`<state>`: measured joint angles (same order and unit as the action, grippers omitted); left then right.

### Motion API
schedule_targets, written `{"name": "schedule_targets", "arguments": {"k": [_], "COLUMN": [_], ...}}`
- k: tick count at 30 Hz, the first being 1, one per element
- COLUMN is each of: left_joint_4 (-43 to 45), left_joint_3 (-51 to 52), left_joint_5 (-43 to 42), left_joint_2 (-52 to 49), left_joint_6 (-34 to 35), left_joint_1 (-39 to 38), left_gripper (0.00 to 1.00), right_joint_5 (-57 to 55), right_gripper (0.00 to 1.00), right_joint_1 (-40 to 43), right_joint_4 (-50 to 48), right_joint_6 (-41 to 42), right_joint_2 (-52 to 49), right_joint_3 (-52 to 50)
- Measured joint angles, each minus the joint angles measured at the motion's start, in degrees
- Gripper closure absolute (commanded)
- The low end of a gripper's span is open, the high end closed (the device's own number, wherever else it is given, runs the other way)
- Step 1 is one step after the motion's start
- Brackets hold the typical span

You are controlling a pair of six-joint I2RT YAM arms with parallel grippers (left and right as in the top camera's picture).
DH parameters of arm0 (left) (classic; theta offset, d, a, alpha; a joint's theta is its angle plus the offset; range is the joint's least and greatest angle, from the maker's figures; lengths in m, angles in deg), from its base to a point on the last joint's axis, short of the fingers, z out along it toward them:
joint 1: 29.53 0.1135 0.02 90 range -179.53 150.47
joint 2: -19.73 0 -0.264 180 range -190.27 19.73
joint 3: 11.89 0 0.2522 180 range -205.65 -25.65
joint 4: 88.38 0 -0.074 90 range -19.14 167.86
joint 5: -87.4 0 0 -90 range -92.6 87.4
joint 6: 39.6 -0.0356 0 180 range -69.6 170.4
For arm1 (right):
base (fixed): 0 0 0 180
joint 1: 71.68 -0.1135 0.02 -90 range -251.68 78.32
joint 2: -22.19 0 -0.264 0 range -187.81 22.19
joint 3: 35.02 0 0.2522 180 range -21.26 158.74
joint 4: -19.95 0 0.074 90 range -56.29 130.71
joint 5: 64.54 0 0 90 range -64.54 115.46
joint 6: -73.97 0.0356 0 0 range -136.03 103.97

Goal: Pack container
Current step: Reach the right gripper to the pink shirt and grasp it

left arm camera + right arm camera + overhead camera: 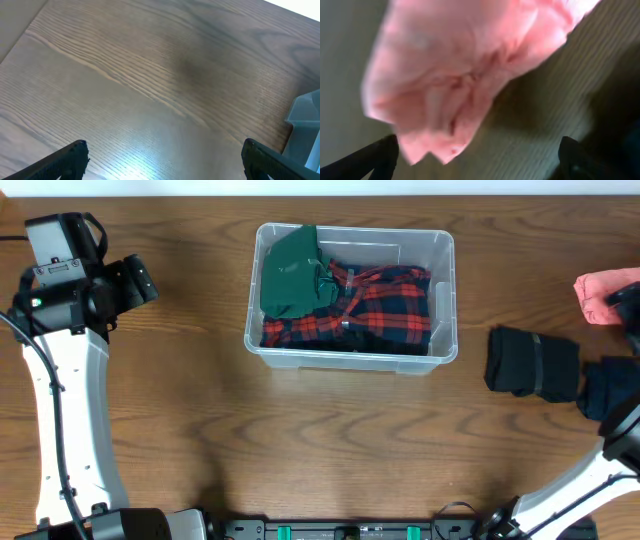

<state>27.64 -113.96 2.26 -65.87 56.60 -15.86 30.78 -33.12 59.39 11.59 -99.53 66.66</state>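
Note:
The right gripper moves down and toward the left in the wrist view next, onto the pink cloth's near edge [602,308] [439,129], which sits off-center between my fingers.
The clear plastic container [352,359] stands at the middle back of the table. It holds a green garment [290,272] and a red plaid shirt [385,305]. Its corner shows in the left wrist view [305,131]. My left gripper [165,150] is open and empty over bare wood, left of the container; it also shows in the overhead view [145,280]. My right gripper [479,147] is open at the far right edge [622,305], right above a pink cloth [470,65] that lies on the table [600,292]. The cloth's lower edge reaches between the fingers.
A folded black garment [530,362] lies right of the container. A dark blue garment [608,390] lies beside it at the right edge, partly under my right arm. The table is brown wood.

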Motion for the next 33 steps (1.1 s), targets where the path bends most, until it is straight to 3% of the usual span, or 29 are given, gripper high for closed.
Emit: {"name": "schedule_targets", "arguments": {"k": [10,18,20,22,24,26,33], "left_joint_4": [-0.02,0.00,-0.02,-0.02,0.00,-0.02,-0.02], "left_joint_3": [0.00,0.00,0.00,0.00,0.00,0.00,0.00], "left_joint_5": [0.00,0.00,0.00,0.00,0.00,-0.02,0.00], "left_joint_2": [0.00,0.00,0.00,0.00,0.00,0.00,0.00], "left_joint_6": [0.00,-0.02,0.00,0.00,0.00,0.00,0.00], "left_joint_1": [0.00,0.00,0.00,0.00,0.00,0.00,0.00], "left_gripper": [0.02,0.02,0.02,0.02,0.02,0.02,0.02], "right_joint_5": [0.00,0.59,0.90,1.33,1.86,2.47,5.86], "right_gripper": [0.01,0.12,0.22,0.43,0.76,0.99,0.99], "right_joint_1": [0.00,-0.31,-0.46,-0.46,-0.46,-0.44,-0.39], "right_joint_4": [-6.54,-11.15,-11.93,-12.59,-13.49,-14.12,-14.60], "right_joint_6": [-1.14,-1.11,-1.11,-1.29,-1.27,-0.92,-0.70], "right_joint_2": [-2.38,-6.05,-6.51,-6.95,-7.45,-7.87,-7.80], "right_joint_3": [0.00,0.50,0.59,0.70,0.79,0.83,0.96]}}
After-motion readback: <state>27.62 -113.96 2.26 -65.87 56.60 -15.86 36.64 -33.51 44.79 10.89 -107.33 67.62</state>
